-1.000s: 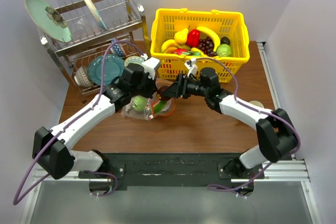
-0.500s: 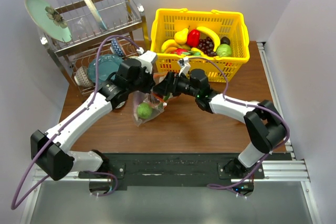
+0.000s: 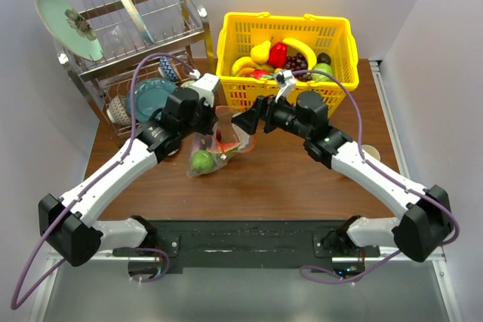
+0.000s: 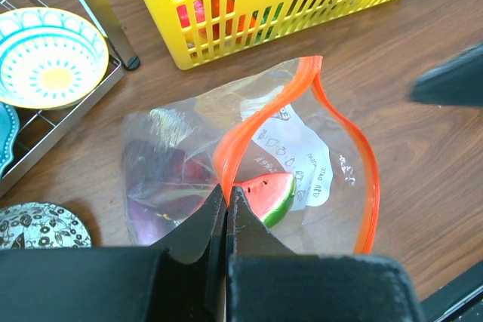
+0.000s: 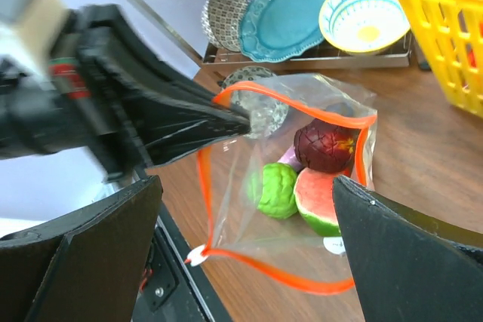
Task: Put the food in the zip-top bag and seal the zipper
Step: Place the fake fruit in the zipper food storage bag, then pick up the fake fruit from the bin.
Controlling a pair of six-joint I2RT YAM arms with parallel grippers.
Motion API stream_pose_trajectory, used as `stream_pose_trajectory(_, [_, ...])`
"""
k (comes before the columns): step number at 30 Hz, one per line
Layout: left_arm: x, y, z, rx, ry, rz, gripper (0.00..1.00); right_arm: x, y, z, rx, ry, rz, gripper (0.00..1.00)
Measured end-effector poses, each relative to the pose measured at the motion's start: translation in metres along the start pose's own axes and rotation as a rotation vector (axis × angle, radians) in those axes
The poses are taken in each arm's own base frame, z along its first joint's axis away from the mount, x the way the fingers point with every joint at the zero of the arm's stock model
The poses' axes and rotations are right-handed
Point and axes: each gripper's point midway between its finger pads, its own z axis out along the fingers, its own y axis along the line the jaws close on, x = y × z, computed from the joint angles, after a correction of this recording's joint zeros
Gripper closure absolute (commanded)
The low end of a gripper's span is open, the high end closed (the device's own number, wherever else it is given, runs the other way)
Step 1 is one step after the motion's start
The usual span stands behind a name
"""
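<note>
I should lift my right gripper over the basket's rim and then down, since its fingers are empty and the fruit inside the basket's near rim (image 3: 299, 75) lies outward of it.
The zip-top bag (image 3: 212, 145) is held up by its mouth, which gapes wide. My left gripper (image 4: 225, 191) is shut on the red-orange zipper (image 4: 337, 116) at one side. Food lies inside: a round green piece (image 5: 275, 190), a watermelon slice (image 5: 318, 201), a dark red piece (image 5: 324, 147) and a purple eggplant (image 4: 160, 203). My right gripper (image 5: 245, 183) stands wide open just in front of the mouth, nothing between its fingers, and apart from the zipper (image 5: 202, 175). In the top view the right gripper (image 3: 250, 121) is right of the left gripper (image 3: 214, 121).
A yellow lattice basket (image 3: 336, 90) with more plastic fruit stands at the back right, close behind both grippers. A metal dish rack (image 3: 134, 50) with plates and bowls fills the back left. A patterned bowl (image 4: 48, 56) lies on its lower shelf.
My right gripper has opened wide and risen, staying near the bag. The left gripper has kept its hold and lifted the bag mouth, so the bag now hangs.
</note>
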Motion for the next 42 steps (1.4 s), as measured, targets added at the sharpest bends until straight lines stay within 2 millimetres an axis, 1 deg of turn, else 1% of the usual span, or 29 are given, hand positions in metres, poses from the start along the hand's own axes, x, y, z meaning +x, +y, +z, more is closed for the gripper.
stream_pose_trajectory(2, [0.001,0.001,0.000,-0.002,-0.005,0.000,1.00,-0.007,0.004,-0.007,0.012,0.000,-0.013,0.01])
stream_pose_trajectory(4, [0.002,0.001,0.001,-0.001,-0.008,0.000,1.00,-0.012,0.003,-0.010,0.039,0.003,-0.021,0.01])
stream_pose_trajectory(7, [0.004,0.001,0.003,0.000,-0.011,0.000,1.00,-0.019,-0.009,-0.016,0.132,0.023,-0.045,0.01])
stream_pose_trajectory(8, [0.005,0.001,0.003,0.000,-0.014,0.000,1.00,-0.024,-0.013,-0.019,0.168,0.024,-0.063,0.01])
stream_pose_trajectory(12, [0.010,0.002,0.004,0.004,-0.020,0.003,1.00,-0.063,-0.024,-0.032,0.319,-0.012,-0.155,0.01])
stream_pose_trajectory(15, [0.015,0.001,0.003,0.015,-0.026,0.002,1.00,-0.104,-0.027,-0.043,0.400,-0.049,-0.214,0.01])
stream_pose_trajectory(17, [0.017,0.000,0.004,0.021,-0.030,0.003,1.00,-0.131,-0.034,-0.052,0.445,-0.081,-0.232,0.01])
stream_pose_trajectory(18, [0.019,0.000,0.004,0.022,-0.027,0.006,1.00,-0.142,-0.041,-0.057,0.470,-0.094,-0.235,0.01])
stream_pose_trajectory(19, [0.020,0.000,0.005,0.024,-0.026,0.009,1.00,-0.148,-0.046,-0.060,0.491,-0.099,-0.236,0.01])
stream_pose_trajectory(20, [0.021,0.000,0.005,0.025,-0.024,0.011,1.00,-0.156,-0.056,-0.066,0.523,-0.104,-0.236,0.01])
stream_pose_trajectory(23, [0.023,0.000,0.006,0.027,-0.022,0.018,1.00,-0.169,-0.080,-0.073,0.601,-0.099,-0.226,0.01])
stream_pose_trajectory(25, [0.025,0.000,0.007,0.030,-0.026,0.019,1.00,-0.177,-0.098,-0.071,0.644,-0.087,-0.214,0.01])
stream_pose_trajectory(27, [0.026,0.000,0.008,0.031,-0.027,0.021,1.00,-0.185,-0.117,-0.065,0.678,-0.074,-0.199,0.01])
stream_pose_trajectory(31, [0.027,0.000,0.009,0.034,-0.031,0.025,1.00,-0.188,-0.162,-0.049,0.738,-0.008,-0.148,0.01])
stream_pose_trajectory(33, [0.026,0.000,0.009,0.034,-0.033,0.025,1.00,-0.186,-0.190,-0.035,0.768,0.033,-0.119,0.01])
stream_pose_trajectory(34, [0.026,0.000,0.009,0.034,-0.034,0.025,1.00,-0.183,-0.200,-0.030,0.778,0.050,-0.109,0.01])
stream_pose_trajectory(36, [0.026,0.000,0.009,0.033,-0.034,0.025,1.00,-0.167,-0.226,-0.020,0.802,0.117,-0.075,0.01])
stream_pose_trajectory(38, [0.026,0.000,0.009,0.034,-0.034,0.025,1.00,-0.143,-0.250,-0.011,0.821,0.197,-0.034,0.01])
stream_pose_trajectory(42, [0.026,0.000,0.009,0.034,-0.034,0.025,1.00,-0.098,-0.274,0.002,0.824,0.325,0.035,0.02])
